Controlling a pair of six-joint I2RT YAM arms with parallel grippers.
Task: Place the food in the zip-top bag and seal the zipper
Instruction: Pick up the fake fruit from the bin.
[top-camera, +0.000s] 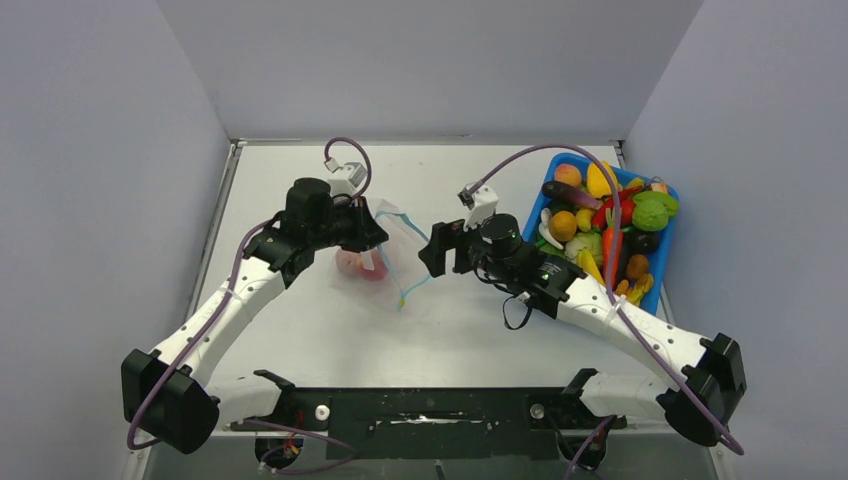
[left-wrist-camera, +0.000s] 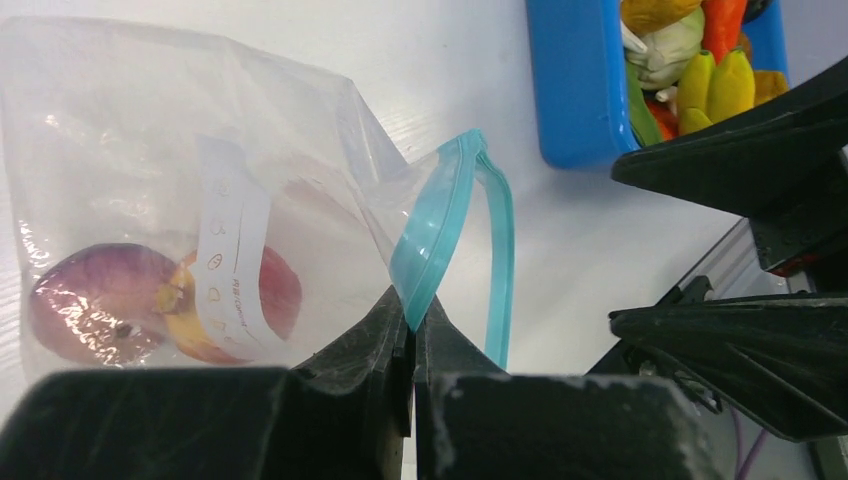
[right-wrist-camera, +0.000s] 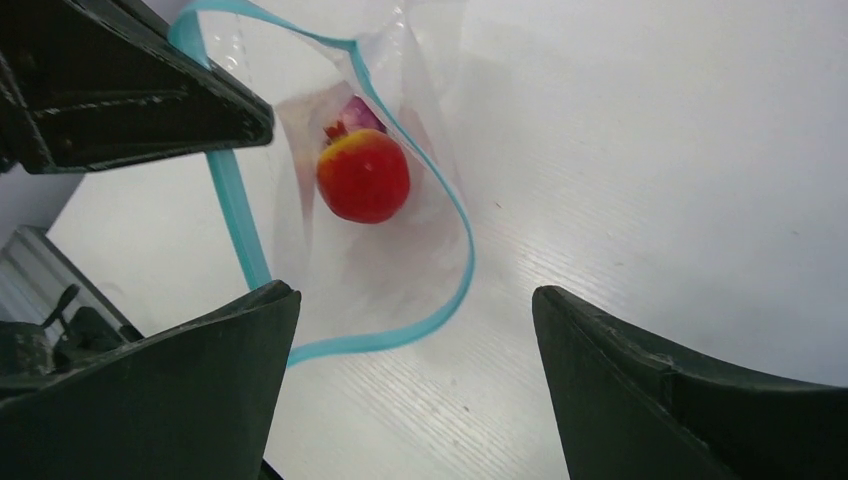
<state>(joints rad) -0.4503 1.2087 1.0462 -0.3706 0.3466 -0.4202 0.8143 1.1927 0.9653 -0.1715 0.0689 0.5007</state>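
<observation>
The bin's yellow bananas lie to the right of my empty right gripper in the top view: next I swing it over the bin and down onto them.
The zip-top bag (top-camera: 392, 252) lies left of the table's middle, clear and crinkly, with its mouth held open toward the right. Inside it are food pieces: a red-yellow round fruit (right-wrist-camera: 364, 176) and a purple piece (left-wrist-camera: 88, 305). My left gripper (left-wrist-camera: 412, 322) is shut on the teal zipper (left-wrist-camera: 438, 228) and holds one lip of the mouth up. My right gripper (right-wrist-camera: 415, 300) stands open just in front of the open mouth, above the bare table, with nothing between its fingers. The zipper (right-wrist-camera: 238, 205) runs as an open loop around the mouth.
A blue bin (top-camera: 533, 210) at the right holds several more toy fruits and vegetables. It sits just behind the right arm (top-camera: 600, 310). A white label strip (left-wrist-camera: 232, 250) lies on the bag's side. Grey walls close in the table on three sides.
</observation>
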